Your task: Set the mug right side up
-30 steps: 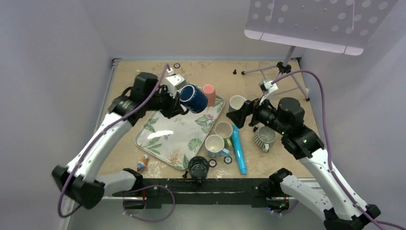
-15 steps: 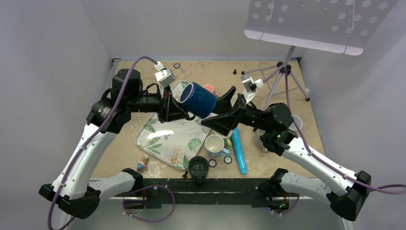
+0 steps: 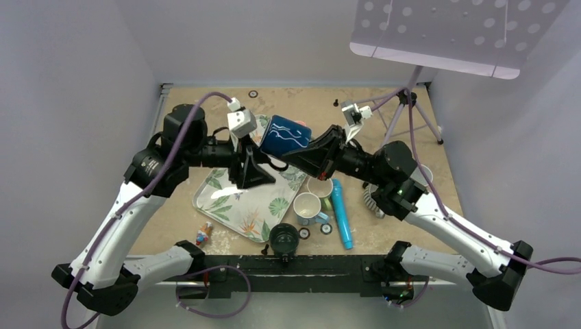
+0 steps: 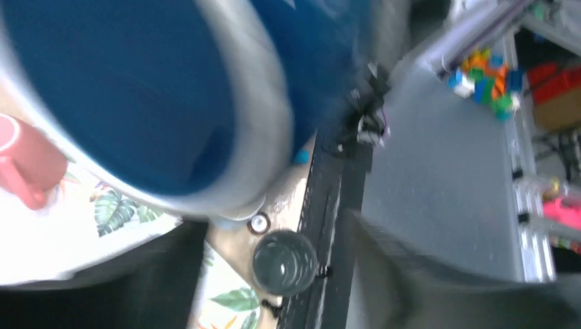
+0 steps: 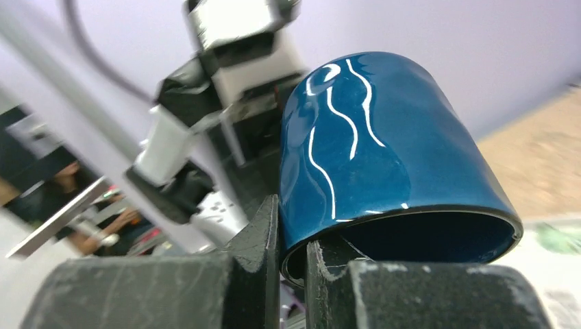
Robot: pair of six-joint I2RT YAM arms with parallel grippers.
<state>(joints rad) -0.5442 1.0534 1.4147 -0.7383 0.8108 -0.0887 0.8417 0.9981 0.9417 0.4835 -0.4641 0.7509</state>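
My right gripper holds the tilted mug and will move it down and to the right in the top view, turn it upright and release it beside the blue cylinder, where the tabletop is bare.
The dark blue mug (image 3: 286, 135) with wavy reflections of light hangs in the air above the tray, tilted on its side. My right gripper (image 3: 293, 155) is shut on its rim: in the right wrist view one finger (image 5: 257, 253) is outside the wall and the other finger (image 5: 330, 264) is inside the mouth of the mug (image 5: 370, 151). My left gripper (image 3: 257, 173) stands open just left of and below the mug, not touching it. In the left wrist view the mug's bottom (image 4: 137, 96) fills the top left, blurred.
A leaf-print tray (image 3: 233, 199) lies below. A pink cup (image 3: 299, 125) sits behind the mug. White mugs (image 3: 307, 205) (image 3: 320, 186), a blue cylinder (image 3: 340, 212), a grey ribbed cup (image 3: 373, 199) and a dark glass (image 3: 283, 238) stand nearby. A tripod stand (image 3: 404, 103) is at the back right.
The left gripper opened and let go of the mug while the right gripper closed on its rim. The mug tilted a little so that its plain glossy side catches the light.
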